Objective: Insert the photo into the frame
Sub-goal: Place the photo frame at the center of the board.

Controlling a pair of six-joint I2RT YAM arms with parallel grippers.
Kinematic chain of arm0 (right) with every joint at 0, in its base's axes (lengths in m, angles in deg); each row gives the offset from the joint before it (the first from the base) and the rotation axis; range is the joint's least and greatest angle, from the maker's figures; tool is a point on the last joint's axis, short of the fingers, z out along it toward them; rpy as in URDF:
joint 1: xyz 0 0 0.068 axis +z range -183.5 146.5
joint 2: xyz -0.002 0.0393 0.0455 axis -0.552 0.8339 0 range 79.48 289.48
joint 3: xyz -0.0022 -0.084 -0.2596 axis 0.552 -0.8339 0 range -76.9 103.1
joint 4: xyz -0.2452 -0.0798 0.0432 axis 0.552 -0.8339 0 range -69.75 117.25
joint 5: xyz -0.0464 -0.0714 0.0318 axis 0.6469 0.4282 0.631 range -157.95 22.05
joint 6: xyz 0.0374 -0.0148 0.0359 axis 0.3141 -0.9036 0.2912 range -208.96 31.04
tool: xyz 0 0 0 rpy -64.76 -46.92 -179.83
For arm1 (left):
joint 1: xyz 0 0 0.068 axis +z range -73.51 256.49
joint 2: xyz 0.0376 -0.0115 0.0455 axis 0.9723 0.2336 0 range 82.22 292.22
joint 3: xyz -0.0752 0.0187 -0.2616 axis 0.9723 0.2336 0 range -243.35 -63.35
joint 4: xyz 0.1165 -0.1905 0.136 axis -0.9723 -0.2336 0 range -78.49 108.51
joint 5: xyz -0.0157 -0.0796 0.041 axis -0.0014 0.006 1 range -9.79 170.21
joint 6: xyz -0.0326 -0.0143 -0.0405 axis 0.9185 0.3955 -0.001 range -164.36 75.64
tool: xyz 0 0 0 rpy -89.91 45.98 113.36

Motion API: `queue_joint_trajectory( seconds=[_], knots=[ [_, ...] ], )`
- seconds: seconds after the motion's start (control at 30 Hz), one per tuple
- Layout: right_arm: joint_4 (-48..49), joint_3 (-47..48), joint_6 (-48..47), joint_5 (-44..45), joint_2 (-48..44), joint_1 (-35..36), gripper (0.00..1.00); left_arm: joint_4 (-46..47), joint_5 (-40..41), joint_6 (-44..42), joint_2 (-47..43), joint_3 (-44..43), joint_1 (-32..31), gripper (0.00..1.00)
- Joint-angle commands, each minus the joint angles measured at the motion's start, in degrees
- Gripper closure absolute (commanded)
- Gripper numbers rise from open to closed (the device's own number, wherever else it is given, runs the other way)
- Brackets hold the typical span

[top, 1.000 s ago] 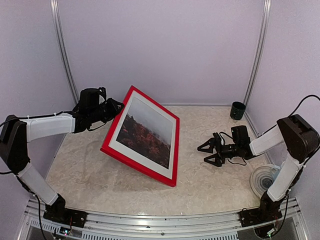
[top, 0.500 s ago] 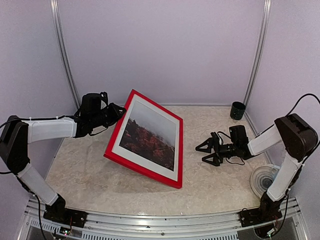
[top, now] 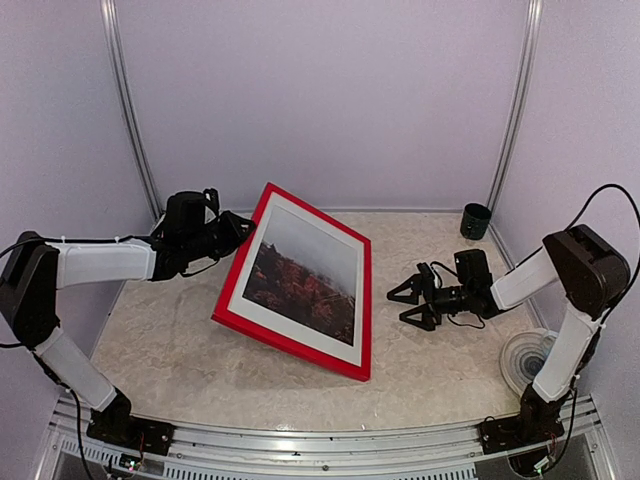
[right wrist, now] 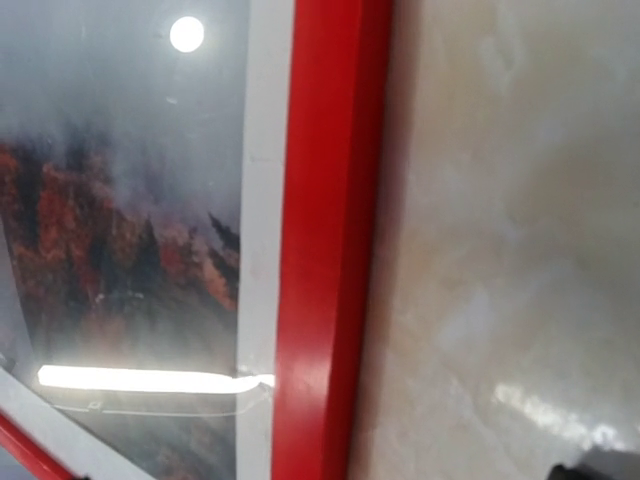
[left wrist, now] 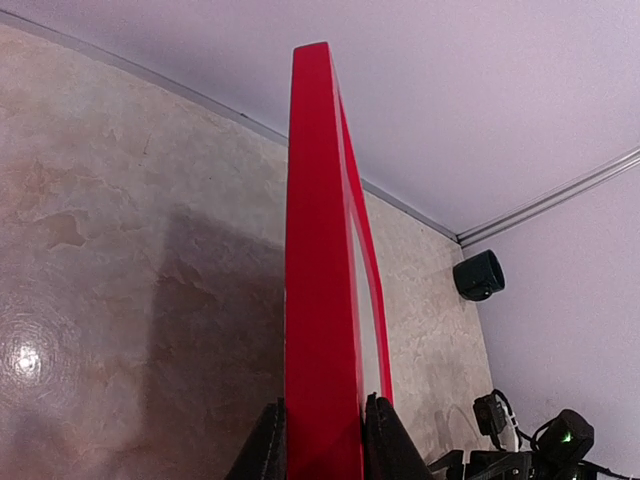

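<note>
The left gripper will next move the held edge of the frame toward the open right gripper and lower it to release it on the tabletop, since that side of the frame is raised.
The red frame (top: 288,347) stands tilted over the middle of the table, its far left side raised. The photo (top: 304,280) of red-orange trees under grey mist, with its white border, sits inside it. My left gripper (top: 241,227) is shut on the frame's upper left edge. In the left wrist view the frame (left wrist: 320,250) runs edge-on between the two fingers of that gripper (left wrist: 322,408). My right gripper (top: 398,308) is open and empty, just right of the frame. The right wrist view shows the frame's red bar (right wrist: 325,250) and the photo (right wrist: 120,250) close up.
A dark green cup (top: 476,221) stands at the back right corner, and the left wrist view shows this cup (left wrist: 479,275) too. A white round object (top: 525,362) lies by the right arm's base. Enclosure walls close in the table (top: 170,350) on three sides.
The left gripper has carried the frame a little to the right. The right gripper has moved left, closer to the frame's right edge, staying open.
</note>
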Motion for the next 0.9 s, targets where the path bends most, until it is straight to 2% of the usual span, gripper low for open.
queue_joint_trajectory(
  seconds=[0.0,0.37,0.87],
  knots=[
    [-2.9,0.0,0.3,2.1,2.9,0.9,0.01,-1.4,0.3,-5.5,1.2,2.1,-1.9,1.0],
    [-2.6,0.6,0.5,2.1,4.0,1.4,0.01,-0.1,0.3,-4.9,1.8,3.8,-3.0,1.0],
    [-2.0,1.0,0.6,1.9,5.3,2.0,0.01,1.6,-0.2,-3.9,3.6,5.2,-5.4,0.95]
  ],
)
